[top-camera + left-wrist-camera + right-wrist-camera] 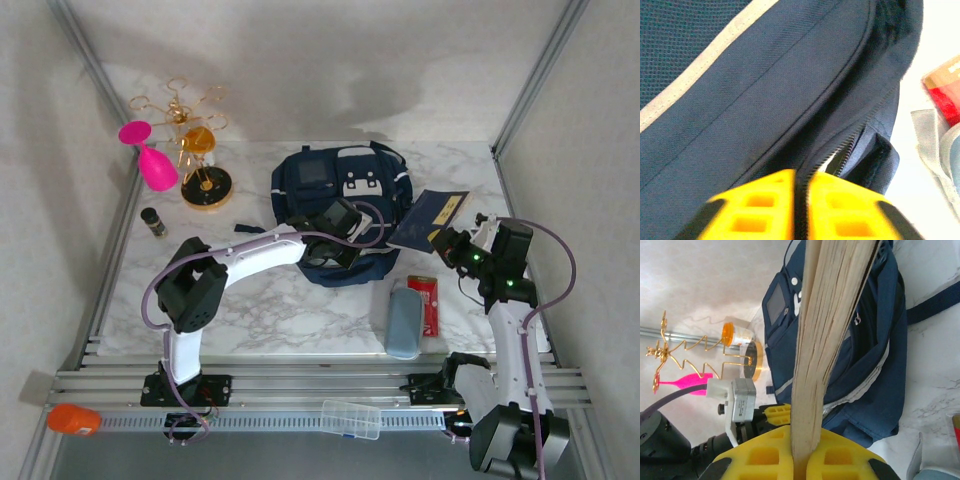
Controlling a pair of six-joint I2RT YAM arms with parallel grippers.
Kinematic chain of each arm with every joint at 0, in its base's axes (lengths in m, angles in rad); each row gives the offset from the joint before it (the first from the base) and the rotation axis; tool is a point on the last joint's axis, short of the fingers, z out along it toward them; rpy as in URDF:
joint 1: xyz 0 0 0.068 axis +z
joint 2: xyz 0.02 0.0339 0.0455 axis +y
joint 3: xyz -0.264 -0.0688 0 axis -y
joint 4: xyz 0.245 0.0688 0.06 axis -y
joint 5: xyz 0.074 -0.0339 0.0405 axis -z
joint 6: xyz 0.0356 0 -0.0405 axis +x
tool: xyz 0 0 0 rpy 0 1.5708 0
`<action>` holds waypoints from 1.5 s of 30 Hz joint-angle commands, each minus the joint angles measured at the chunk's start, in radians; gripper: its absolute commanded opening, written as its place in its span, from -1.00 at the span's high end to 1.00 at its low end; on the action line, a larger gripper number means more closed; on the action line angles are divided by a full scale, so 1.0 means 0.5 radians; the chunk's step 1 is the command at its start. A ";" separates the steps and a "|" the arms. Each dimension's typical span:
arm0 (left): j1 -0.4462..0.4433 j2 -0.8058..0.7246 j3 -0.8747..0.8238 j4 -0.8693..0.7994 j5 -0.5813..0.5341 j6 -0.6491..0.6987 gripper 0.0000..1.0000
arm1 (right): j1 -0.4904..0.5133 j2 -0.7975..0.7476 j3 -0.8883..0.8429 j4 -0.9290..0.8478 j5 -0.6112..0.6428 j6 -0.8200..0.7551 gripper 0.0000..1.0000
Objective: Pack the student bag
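Observation:
My right gripper takes the book across toward my left gripper next and lets go of it inside the bag. The bag's partly open mouth lies beyond the book from my right gripper.
The navy student bag lies at the middle back of the marble table, its zipper partly open. My left gripper is at the bag's near edge, shut on the zipper edge of the bag; the yellow fingers pinch the dark zipper strip between them. To the bag's right, my right gripper is shut on a navy-covered book and holds it just beside the bag. In the right wrist view the book's page edge rises from between the fingers, with the bag behind it.
A pink glass and a gold wire rack stand at the back left, a small dark bottle near them. A blue-grey case and a red pack lie right of centre. A clear box rests on the front rail.

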State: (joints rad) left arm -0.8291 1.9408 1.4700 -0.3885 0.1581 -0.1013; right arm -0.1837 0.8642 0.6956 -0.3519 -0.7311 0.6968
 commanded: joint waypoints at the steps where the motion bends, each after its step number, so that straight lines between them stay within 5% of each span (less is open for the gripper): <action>1: 0.011 -0.043 0.072 -0.032 0.055 0.006 0.95 | -0.010 -0.042 0.078 0.017 -0.139 -0.054 1.00; 6: 0.011 -0.096 0.133 -0.070 0.005 0.015 1.00 | -0.010 -0.067 0.109 -0.093 -0.149 -0.103 1.00; 16: 0.017 -0.456 0.279 0.021 -0.462 -0.239 1.00 | 0.075 -0.285 0.141 -0.483 -0.191 -0.151 1.00; 27: -0.009 -0.690 0.295 0.151 -0.661 -0.361 1.00 | 0.532 -0.324 -0.303 0.092 -0.214 0.245 1.00; 32: -0.079 -0.749 0.294 0.125 -0.701 -0.414 1.00 | 1.030 -0.071 -0.402 0.565 -0.031 0.441 1.00; 37: -0.165 -0.842 0.217 0.084 -0.919 -0.496 1.00 | 1.291 0.450 -0.317 1.098 0.028 0.424 1.00; 41: -0.179 -0.939 0.114 0.101 -0.938 -0.582 1.00 | 1.337 0.958 -0.037 1.032 0.179 0.216 1.00; 45: -0.179 -1.045 0.003 0.130 -1.030 -0.686 1.00 | 1.332 1.321 0.224 0.880 0.344 0.047 0.73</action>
State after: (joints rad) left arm -0.9157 1.5108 1.4723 -0.4347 -0.2653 -0.3771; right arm 0.4831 1.4662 0.7204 0.0742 -0.6468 0.8162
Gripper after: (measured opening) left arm 0.039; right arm 0.126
